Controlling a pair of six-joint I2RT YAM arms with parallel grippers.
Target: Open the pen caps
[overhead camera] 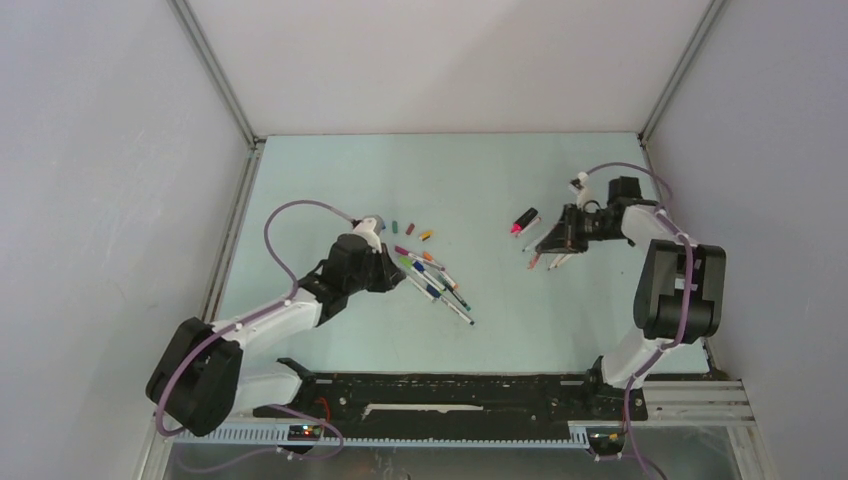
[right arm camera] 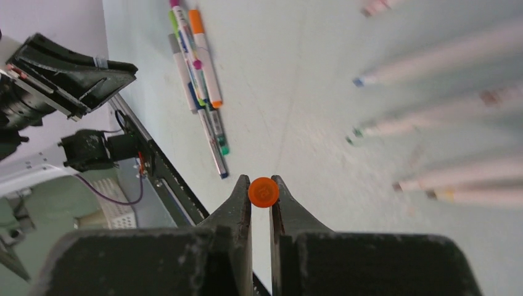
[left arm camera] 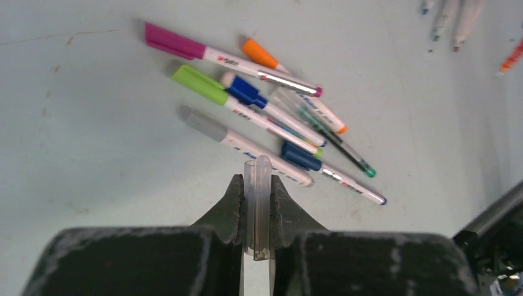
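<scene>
Bare tabletop lies below the robot's right gripper and to its right in the top view, beside the uncapped pens, so the robot will move the gripper over and down there to release.
My left gripper (overhead camera: 398,272) (left arm camera: 259,180) is shut on a clear greyish pen cap (left arm camera: 261,203) with a clip, held just above the table. Beyond it lies a bundle of capped pens (left arm camera: 259,111) (overhead camera: 436,280) with magenta, orange, green, blue and grey caps. My right gripper (overhead camera: 555,242) (right arm camera: 263,190) is shut on a round orange pen end (right arm camera: 263,192) seen end-on, and the barrel behind it is hidden. Several uncapped pens (right arm camera: 444,111) (overhead camera: 543,262) lie blurred beside the right gripper. Several loose pen caps (overhead camera: 410,228) lie behind the bundle.
A short black highlighter with a pink end (overhead camera: 525,220) lies left of the right gripper. The black rail (overhead camera: 450,395) with both arm bases runs along the near edge. Metal frame posts (overhead camera: 240,200) and white walls border the table.
</scene>
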